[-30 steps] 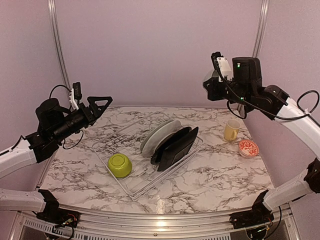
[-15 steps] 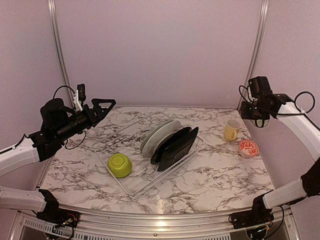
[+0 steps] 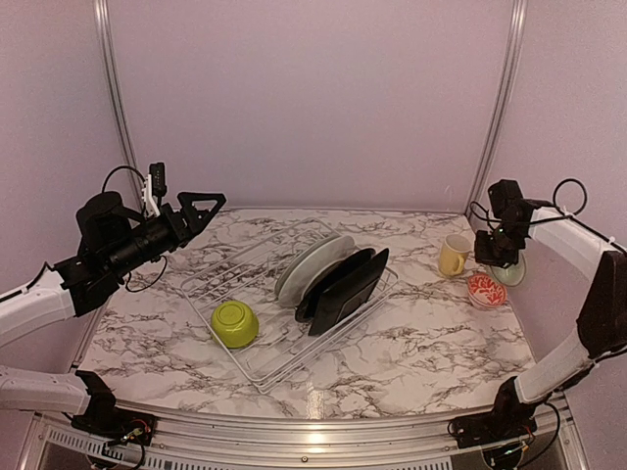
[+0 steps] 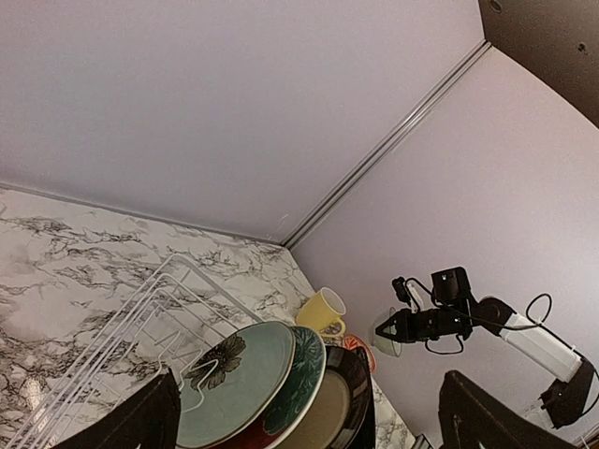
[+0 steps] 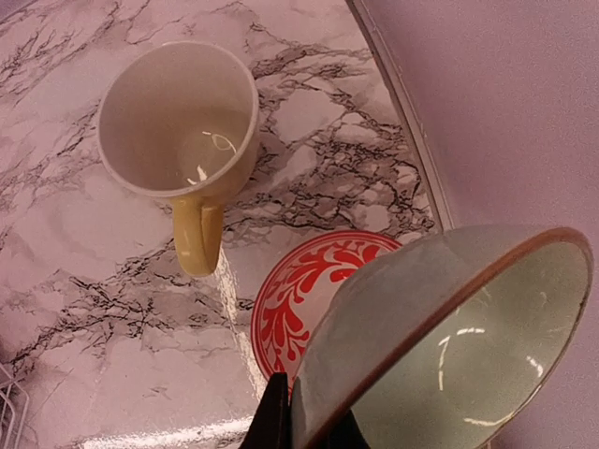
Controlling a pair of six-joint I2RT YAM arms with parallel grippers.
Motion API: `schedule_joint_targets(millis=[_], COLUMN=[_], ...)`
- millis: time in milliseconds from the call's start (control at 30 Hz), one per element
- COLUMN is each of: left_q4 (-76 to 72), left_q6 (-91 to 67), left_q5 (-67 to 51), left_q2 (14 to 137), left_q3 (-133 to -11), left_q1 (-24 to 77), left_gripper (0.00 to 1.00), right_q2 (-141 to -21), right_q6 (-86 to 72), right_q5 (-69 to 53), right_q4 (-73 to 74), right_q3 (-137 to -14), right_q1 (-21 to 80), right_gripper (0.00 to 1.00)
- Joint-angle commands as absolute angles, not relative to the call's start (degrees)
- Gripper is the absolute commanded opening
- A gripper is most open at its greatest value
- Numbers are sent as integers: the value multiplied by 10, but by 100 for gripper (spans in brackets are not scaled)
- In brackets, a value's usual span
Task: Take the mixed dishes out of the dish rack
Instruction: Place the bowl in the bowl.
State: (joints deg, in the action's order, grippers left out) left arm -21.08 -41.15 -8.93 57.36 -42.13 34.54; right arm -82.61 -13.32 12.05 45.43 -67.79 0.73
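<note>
The held pale grey-green bowl comes down with my right gripper next toward the small red-patterned bowl [image 3: 487, 290] [image 5: 299, 299], which is still below it. My gripper releases the held bowl's rim there.
The white wire dish rack [image 3: 235, 262] sits mid-table. It holds a lime-green bowl [image 3: 235, 324], upright whitish plates [image 3: 313, 262] and black squarish plates [image 3: 345, 287]. The pale yellow mug [image 3: 454, 255] and the small red-patterned bowl [image 3: 487, 290] stand on the table at the far right. My right gripper [image 3: 502, 257] is shut on the rim of the pale grey-green bowl [image 5: 440, 346], held tilted just above the red-patterned bowl [image 5: 299, 299], next to the mug [image 5: 178, 117]. My left gripper [image 3: 201, 208] is open and empty, raised left of the rack, with the plates [image 4: 239, 383] below it.
The pale back wall and side wall with metal corner posts stand close behind the mug and right arm. In the left wrist view the rack's wire bars [image 4: 112, 327] and the right arm with its bowl [image 4: 388, 332] show.
My right arm has swung down and to the right with the grey-green bowl, from high above the table to just over the red-patterned bowl. The left arm barely moved.
</note>
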Motion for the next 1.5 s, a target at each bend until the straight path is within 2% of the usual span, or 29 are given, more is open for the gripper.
schedule_joint_targets(millis=[0,600,1067,1267,1467], left_q4=[-205,-203,-211,-209,-195], left_q6=[-408,-410,-411,-414,-413], left_q5=[-88,-87,-93,-97,-89], left_q2=[562,561,574,574,573], left_q3=[-413,-413,-417,-419,-420], left_q1=[345,345,345,345,345], left_gripper=[99,99,99,99,99], right_q2=[-829,-878,-872,-881,-870], right_q6=[-134,-130,-127,-126,-120], right_q5=[119,93,97,87,74], right_q4=[415,381,376,367,372], right_q3=[-676,-641,-609,-612,-621], right_q1=[6,6,6,6,6], right_gripper=[0,0,0,10,28])
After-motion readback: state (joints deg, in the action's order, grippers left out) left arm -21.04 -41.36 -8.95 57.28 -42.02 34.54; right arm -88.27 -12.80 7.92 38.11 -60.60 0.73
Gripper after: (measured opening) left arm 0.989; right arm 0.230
